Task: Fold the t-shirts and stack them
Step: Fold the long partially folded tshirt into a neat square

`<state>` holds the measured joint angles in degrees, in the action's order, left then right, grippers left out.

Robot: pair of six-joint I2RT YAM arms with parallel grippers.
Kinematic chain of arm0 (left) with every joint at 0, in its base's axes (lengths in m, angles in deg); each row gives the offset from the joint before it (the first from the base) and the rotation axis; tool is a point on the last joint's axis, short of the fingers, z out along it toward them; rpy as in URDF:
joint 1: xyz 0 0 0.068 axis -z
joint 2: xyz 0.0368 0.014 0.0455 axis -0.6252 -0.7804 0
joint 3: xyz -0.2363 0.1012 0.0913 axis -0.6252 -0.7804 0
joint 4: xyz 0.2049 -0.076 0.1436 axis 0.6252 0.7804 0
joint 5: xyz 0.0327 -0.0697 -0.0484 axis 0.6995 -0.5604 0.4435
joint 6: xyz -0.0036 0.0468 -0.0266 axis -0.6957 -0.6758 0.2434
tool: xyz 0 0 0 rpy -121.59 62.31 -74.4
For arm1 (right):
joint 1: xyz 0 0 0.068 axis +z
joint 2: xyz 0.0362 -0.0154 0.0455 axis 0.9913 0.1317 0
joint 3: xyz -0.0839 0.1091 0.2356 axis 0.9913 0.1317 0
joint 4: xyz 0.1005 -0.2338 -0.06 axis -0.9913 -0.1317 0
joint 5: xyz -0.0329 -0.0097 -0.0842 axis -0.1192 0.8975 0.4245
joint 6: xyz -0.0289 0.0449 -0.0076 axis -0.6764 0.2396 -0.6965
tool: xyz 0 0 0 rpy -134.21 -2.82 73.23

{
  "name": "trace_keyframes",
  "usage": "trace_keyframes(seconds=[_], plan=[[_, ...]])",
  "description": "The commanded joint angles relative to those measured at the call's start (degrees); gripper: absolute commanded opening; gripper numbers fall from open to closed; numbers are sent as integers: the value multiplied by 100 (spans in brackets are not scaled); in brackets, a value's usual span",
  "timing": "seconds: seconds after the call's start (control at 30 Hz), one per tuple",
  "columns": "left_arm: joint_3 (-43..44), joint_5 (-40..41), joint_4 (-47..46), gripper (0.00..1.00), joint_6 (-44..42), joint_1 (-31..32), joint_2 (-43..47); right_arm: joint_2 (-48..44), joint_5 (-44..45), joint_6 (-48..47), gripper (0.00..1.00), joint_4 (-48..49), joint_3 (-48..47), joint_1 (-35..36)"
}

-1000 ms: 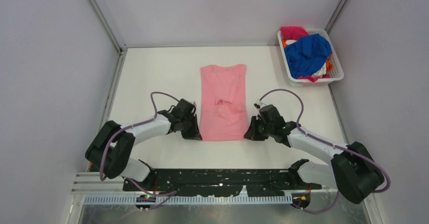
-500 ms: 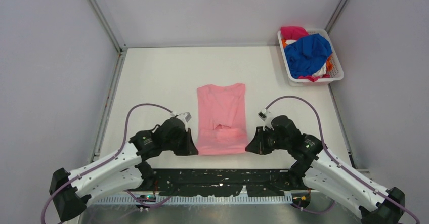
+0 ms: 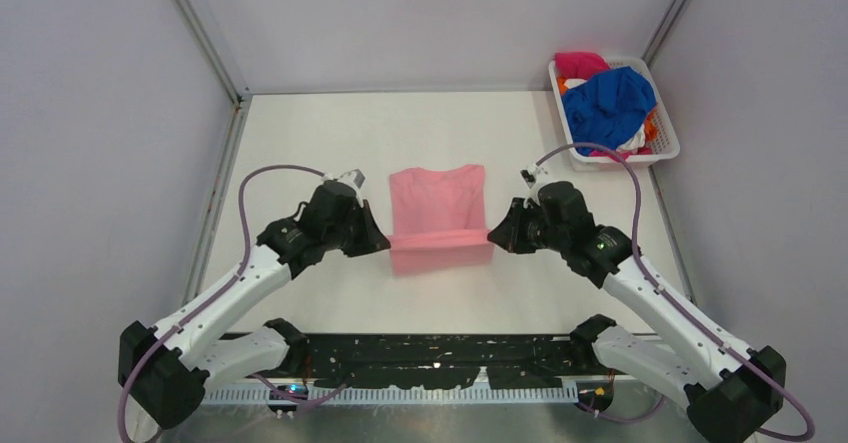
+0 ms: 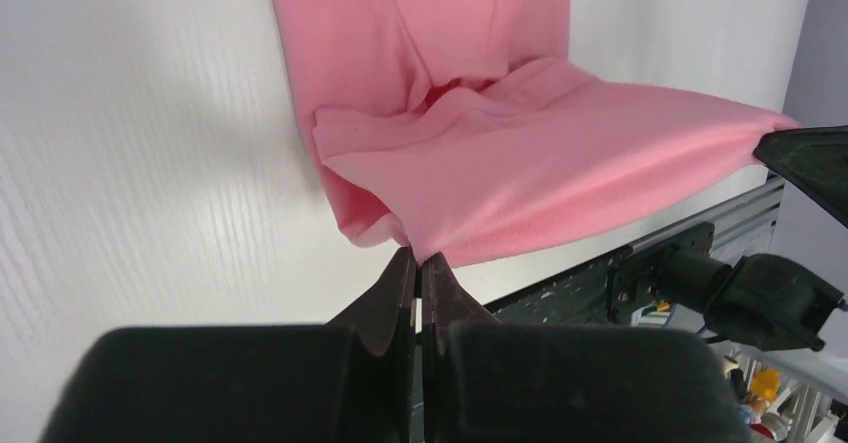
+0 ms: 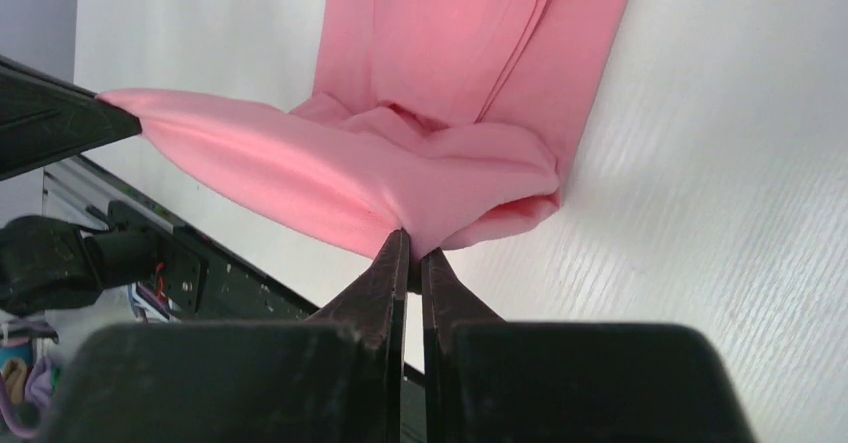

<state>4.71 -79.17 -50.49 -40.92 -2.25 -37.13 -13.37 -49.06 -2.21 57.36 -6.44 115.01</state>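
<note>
I need to move the pink t-shirt's lifted near end outward next with my right gripper, over the pink t-shirt's flat far part and down at its far end.
The light pink t-shirt (image 3: 437, 198) lies mid-table, its sides folded in, its near end lifted off the table and stretched between both grippers. My left gripper (image 3: 382, 244) is shut on the near left corner; in the left wrist view the gripper (image 4: 418, 256) pinches the pink t-shirt (image 4: 560, 153). My right gripper (image 3: 494, 235) is shut on the near right corner; in the right wrist view the gripper (image 5: 410, 235) pinches the pink t-shirt (image 5: 330, 163). The blue t-shirt (image 3: 606, 106) lies on top of the magenta (image 3: 580, 63), orange and white shirts.
The white mesh basket (image 3: 664, 150) with those shirts stands at the back right corner. Grey walls enclose the white table (image 3: 300, 143) on three sides. A black rail (image 3: 430, 348) runs along the near edge between the arm bases.
Both grippers have lifted the shirt's near end off the table and carried it toward the back, over the shirt. The shirt's visible length on the table has shortened.
</note>
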Motion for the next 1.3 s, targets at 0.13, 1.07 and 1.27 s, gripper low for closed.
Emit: trace_keyframes(seconds=[0.13, 1.07, 1.27], plan=[[1211, -161, -219, 0, -690, -731, -1045, 888, -268, -279, 5, 1214, -677, -875], [4119, -121, 236, 0, -1297, -1749, -4614, 4561, -918, -390, 5, 2228, -2835, -1759], [4613, -199, 295, 0, -1290, -1795, -5196, 5072, -751, -357, 5, 2260, -3067, -1789]])
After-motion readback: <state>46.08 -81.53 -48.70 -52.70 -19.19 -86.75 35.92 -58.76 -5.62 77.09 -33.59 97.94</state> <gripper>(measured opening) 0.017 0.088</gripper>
